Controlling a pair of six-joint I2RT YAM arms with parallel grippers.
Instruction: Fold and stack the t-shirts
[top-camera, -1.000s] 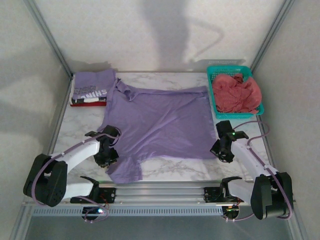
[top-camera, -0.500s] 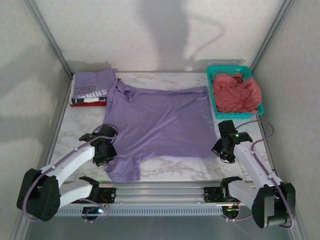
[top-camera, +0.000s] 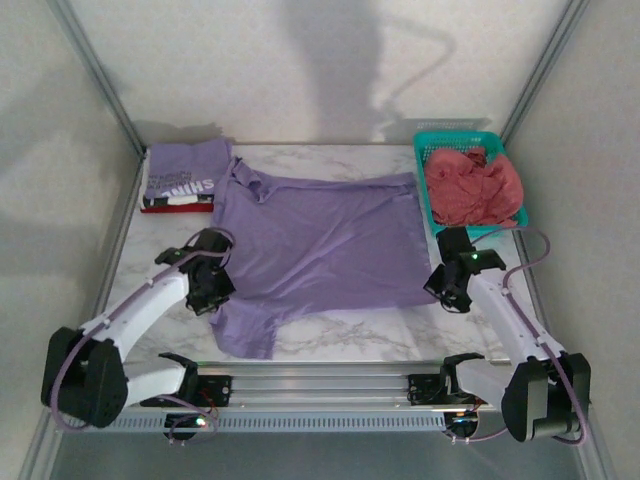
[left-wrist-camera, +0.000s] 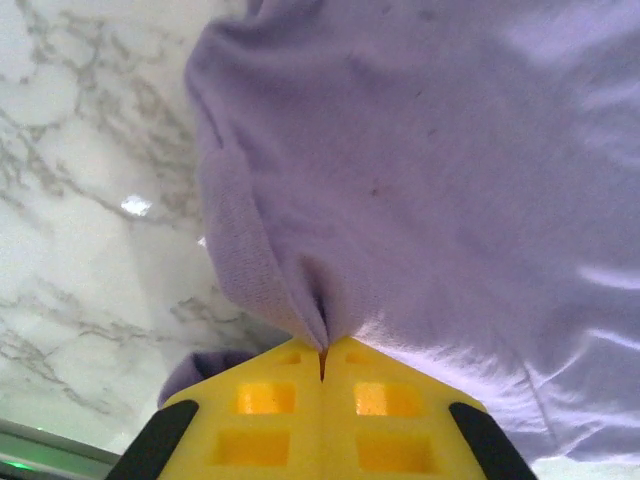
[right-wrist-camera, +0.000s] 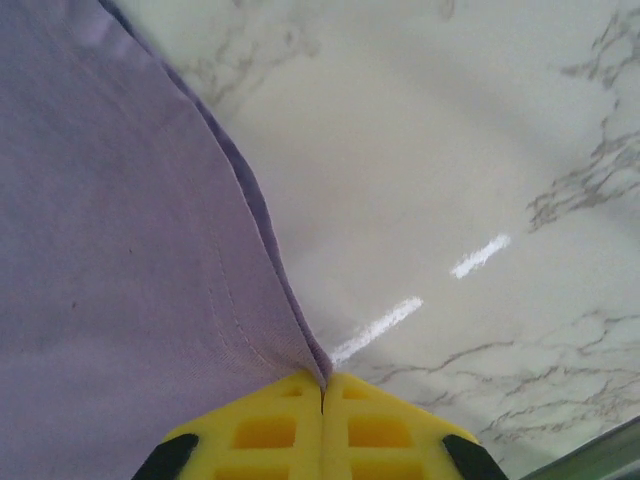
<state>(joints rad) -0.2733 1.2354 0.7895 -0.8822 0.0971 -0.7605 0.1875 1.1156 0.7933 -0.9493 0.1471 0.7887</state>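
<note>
I will next carry the pinched hem corner outward with my right gripper onto the shirt's edge by the basket and release it.
A plain lavender t-shirt (top-camera: 320, 240) lies spread over the middle of the marble table (top-camera: 400, 330), collar toward the back left. My left gripper (top-camera: 212, 297) is shut on its near-left side, just above the sleeve (top-camera: 245, 328); cloth (left-wrist-camera: 420, 180) is pinched between the yellow fingers (left-wrist-camera: 270, 410). My right gripper (top-camera: 448, 295) is shut on the shirt's near-right hem corner (right-wrist-camera: 300, 345), the hem (right-wrist-camera: 230, 190) rising from the closed yellow fingers (right-wrist-camera: 380, 430). A folded purple tee with white lettering (top-camera: 185, 172) tops a stack at the back left. A coral-pink tee (top-camera: 470, 187) fills the basket.
The teal mesh basket (top-camera: 430, 150) stands at the back right corner. Red, white and black folded layers (top-camera: 176, 203) show under the lettered tee. Bare marble (right-wrist-camera: 480, 150) lies right of the shirt and along the front edge (top-camera: 340, 345). Grey walls enclose the table.
Both grippers have moved away from the near edge toward the back, carrying the shirt's near edge with them. The near-left sleeve has been dragged along and trails behind the left gripper.
</note>
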